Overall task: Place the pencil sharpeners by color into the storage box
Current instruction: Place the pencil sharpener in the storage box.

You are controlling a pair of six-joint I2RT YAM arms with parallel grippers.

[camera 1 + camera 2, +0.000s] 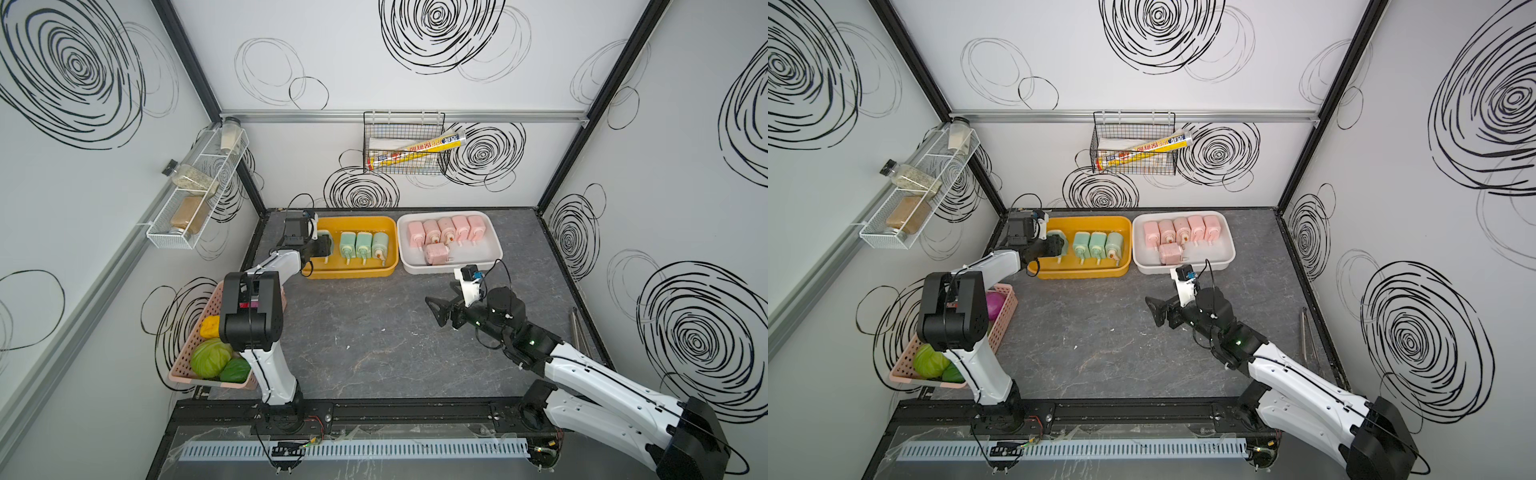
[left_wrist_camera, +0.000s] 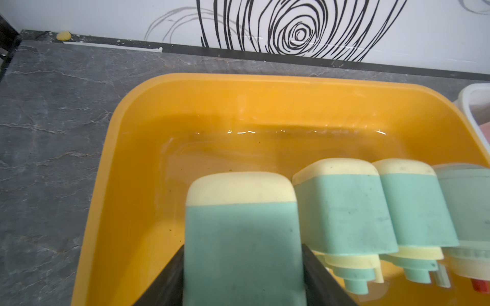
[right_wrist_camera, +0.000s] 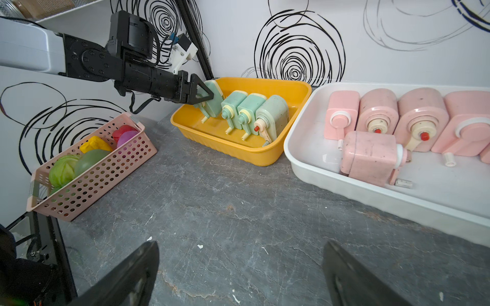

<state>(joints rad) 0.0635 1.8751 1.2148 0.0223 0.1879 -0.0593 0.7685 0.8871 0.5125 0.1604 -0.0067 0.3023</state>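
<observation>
Next, my left gripper shifts toward the green row, moves down and releases the matching sharpener. The storage box's bare bottom (image 1: 334, 250) beside the green row lies below the gripper.
My left gripper (image 2: 242, 245) is shut on a mint green pencil sharpener (image 2: 238, 212) with a cream end, held over the left part of the yellow storage box (image 1: 353, 272). The right wrist view shows that sharpener (image 3: 213, 104) tilted between the black fingers. Three more green sharpeners (image 1: 363, 245) stand in a row in the same box, just to its right. Several pink sharpeners (image 1: 446, 230) fill the white box (image 1: 451, 268); one of them (image 3: 371, 159) lies in front of the row. My right gripper (image 1: 434, 312) hangs open over bare table, empty.
A pink perforated basket (image 1: 195, 345) of toy vegetables sits at the table's left edge under my left arm. A wire basket (image 1: 405, 143) hangs on the back wall and a spice rack (image 1: 195, 191) on the left wall. Metal tongs (image 1: 579, 332) lie by the right edge.
</observation>
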